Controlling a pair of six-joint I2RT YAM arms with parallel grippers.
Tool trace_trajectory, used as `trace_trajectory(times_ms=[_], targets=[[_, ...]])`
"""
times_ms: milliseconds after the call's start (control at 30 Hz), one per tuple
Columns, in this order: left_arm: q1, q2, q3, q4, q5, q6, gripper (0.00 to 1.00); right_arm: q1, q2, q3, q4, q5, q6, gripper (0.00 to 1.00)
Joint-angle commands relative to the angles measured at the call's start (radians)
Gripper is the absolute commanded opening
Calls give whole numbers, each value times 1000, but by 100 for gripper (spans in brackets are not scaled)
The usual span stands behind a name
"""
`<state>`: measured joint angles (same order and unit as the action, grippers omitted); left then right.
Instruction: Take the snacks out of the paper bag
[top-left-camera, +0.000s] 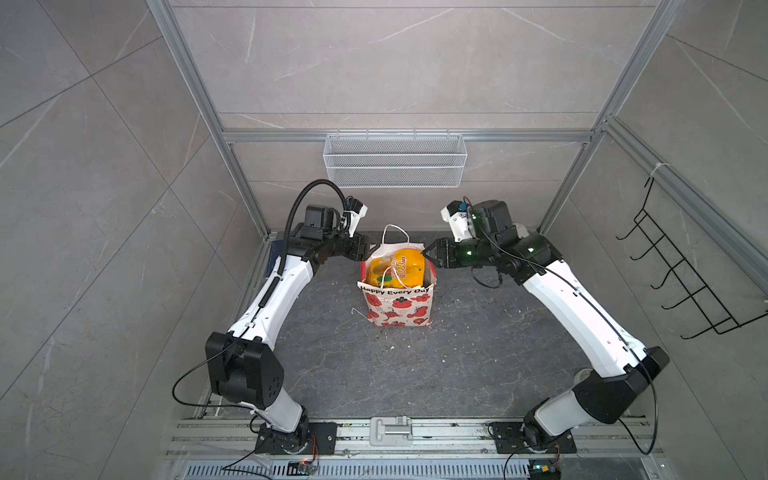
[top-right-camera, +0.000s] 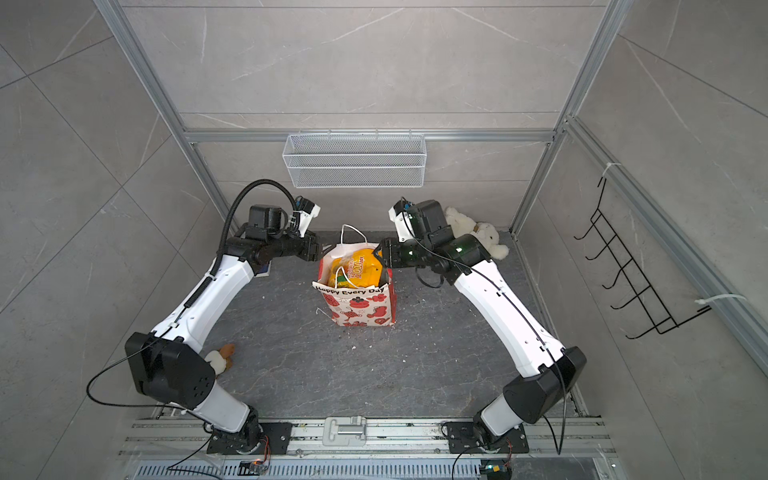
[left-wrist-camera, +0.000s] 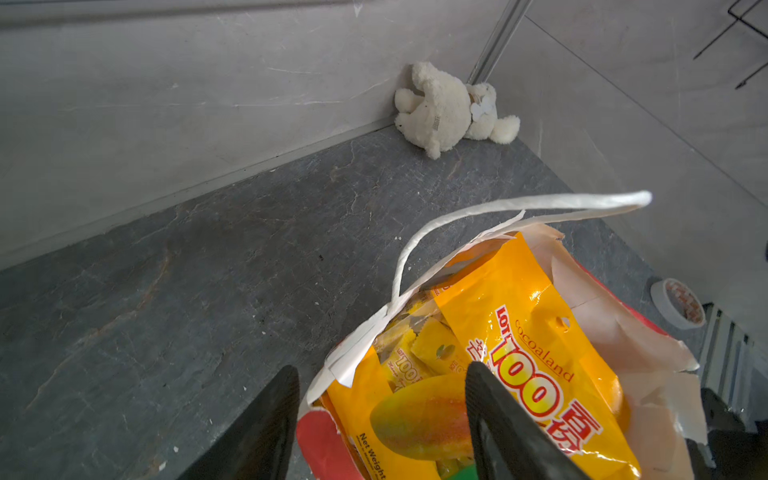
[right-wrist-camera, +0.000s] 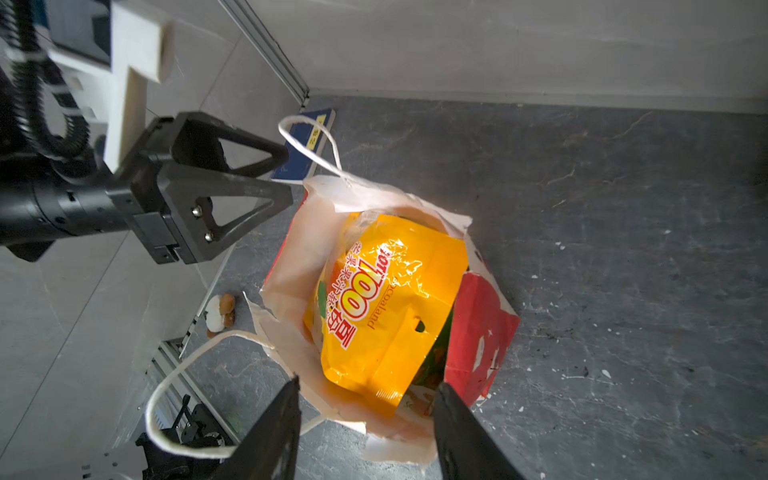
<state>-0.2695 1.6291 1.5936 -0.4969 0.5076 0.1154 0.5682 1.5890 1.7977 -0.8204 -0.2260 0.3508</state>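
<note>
My left gripper is open, with the thin paper edge ahead of its fingers. Next it should tilt down and move forward onto the bag's far white rim (top-left-camera: 389, 245) (left-wrist-camera: 379, 319).
The paper bag (top-left-camera: 397, 309) (top-right-camera: 359, 309) stands upright mid-table, its torn mouth open (left-wrist-camera: 623, 332) (right-wrist-camera: 299, 257). A yellow-orange snack packet (top-left-camera: 400, 267) (top-right-camera: 357, 268) (left-wrist-camera: 519, 332) (right-wrist-camera: 386, 299) lies on top inside. Green packaging (right-wrist-camera: 436, 353) shows beneath it. My left gripper (top-left-camera: 368, 248) (top-right-camera: 320, 248) (left-wrist-camera: 381, 368) (right-wrist-camera: 289, 174) is open at the bag's left rim, one finger outside the bag and one over the packet. My right gripper (top-left-camera: 424, 252) (top-right-camera: 377, 251) (right-wrist-camera: 369, 381) is open at the right rim, holding nothing.
A white plush toy (top-right-camera: 478, 237) (left-wrist-camera: 449, 108) lies in the far right corner. A blue book (right-wrist-camera: 307, 149) leans at the far left. A small brown-and-white toy (top-right-camera: 220, 357) sits near the left arm, and a tape roll (left-wrist-camera: 679, 303) by the right wall. A mesh basket (top-left-camera: 395, 160) hangs on the back wall.
</note>
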Motion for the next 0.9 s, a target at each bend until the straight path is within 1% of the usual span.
trace_trajectory(times_ms=[0, 133, 200, 300, 467, 600, 733, 833, 867], targets=[[1, 33, 85, -46, 70, 154, 68, 24, 45, 39, -30, 29, 16, 53], [2, 122, 200, -152, 108, 260, 70, 44, 75, 37, -21, 42, 39, 53], [0, 171, 281, -229, 116, 310, 70, 50, 75, 29, -12, 48, 54, 53], [-6, 226, 359, -319, 145, 387, 70, 59, 72, 20, 3, 62, 68, 53], [-14, 263, 384, -354, 154, 462, 70, 64, 83, 33, -17, 116, 90, 54], [-17, 292, 397, -365, 141, 486, 71, 70, 105, 38, -19, 147, 102, 54], [-18, 321, 417, -371, 131, 499, 66, 77, 122, 46, -23, 152, 108, 54], [-19, 338, 433, -371, 134, 507, 58, 79, 123, 42, -19, 170, 109, 54], [-19, 344, 443, -374, 136, 508, 53, 81, 124, 43, -20, 173, 109, 54]])
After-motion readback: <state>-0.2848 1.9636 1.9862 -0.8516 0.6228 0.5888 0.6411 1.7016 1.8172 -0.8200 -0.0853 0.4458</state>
